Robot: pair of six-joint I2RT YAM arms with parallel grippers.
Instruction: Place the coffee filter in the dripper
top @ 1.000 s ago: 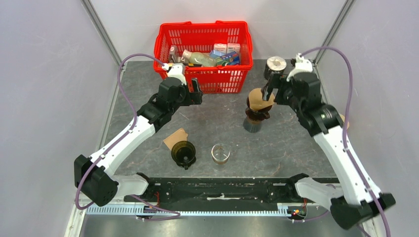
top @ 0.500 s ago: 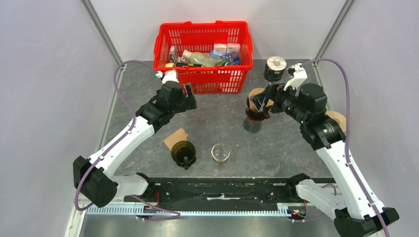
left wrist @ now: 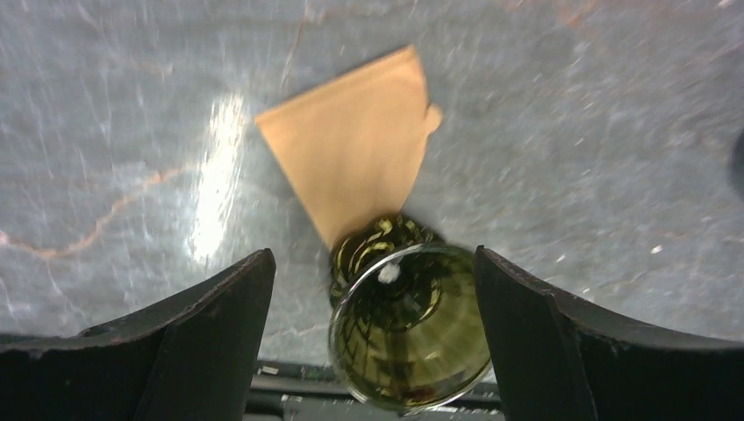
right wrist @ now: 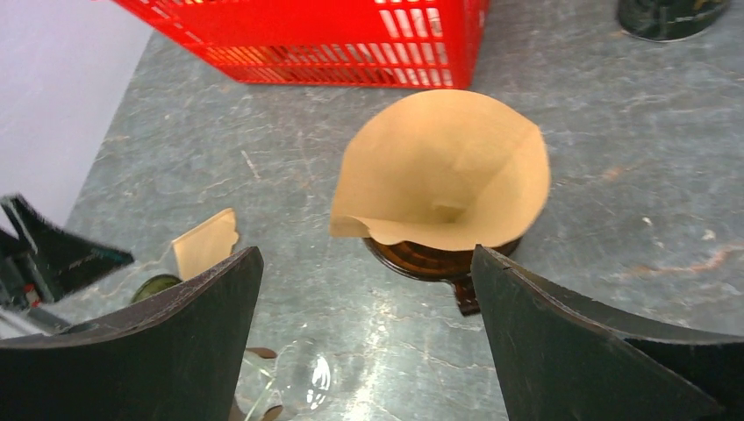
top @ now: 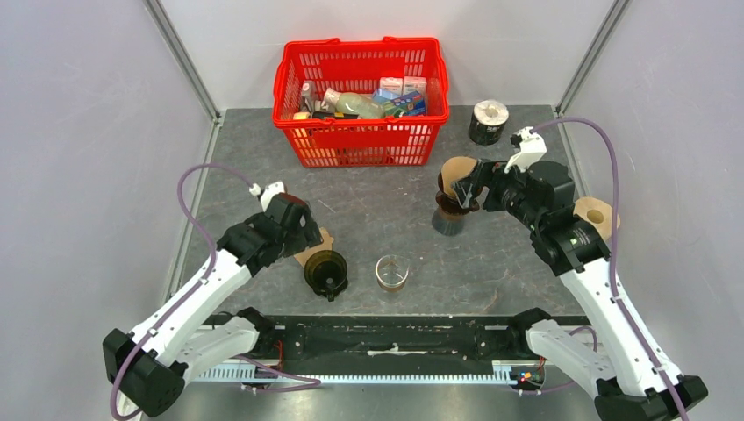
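My left gripper brings its fingers back down to the empty olive-green dripper next, to straddle its thin, open rim [top: 307, 271] [left wrist: 336, 328] opposite the clear glass.
A brown coffee filter [top: 456, 173] [right wrist: 443, 171] stands opened out in a brown dripper [top: 454, 203] [right wrist: 430, 259], which sits on a dark cup. My right gripper [top: 470, 187] [right wrist: 367, 254] is open just right of it, with nothing between its fingers. A second filter [top: 312, 256] [left wrist: 360, 145], flat and folded, lies on the table touching an olive-green dripper [top: 326, 270] [left wrist: 408, 333]. My left gripper [top: 304, 235] [left wrist: 370, 259] hovers open above that pair, its fingers on either side of the green dripper and not touching it.
A red basket [top: 360, 140] of groceries stands at the back. A black canister [top: 488, 121] with a white lid is right of it. A clear glass [top: 392, 272] [right wrist: 298, 373] sits near the front middle. A tan round object [top: 597, 215] lies at the right edge.
My left arm has swung back from beside the basket to over the flat filter and green dripper. My right arm has moved slightly down and to the front, close by the opened filter.
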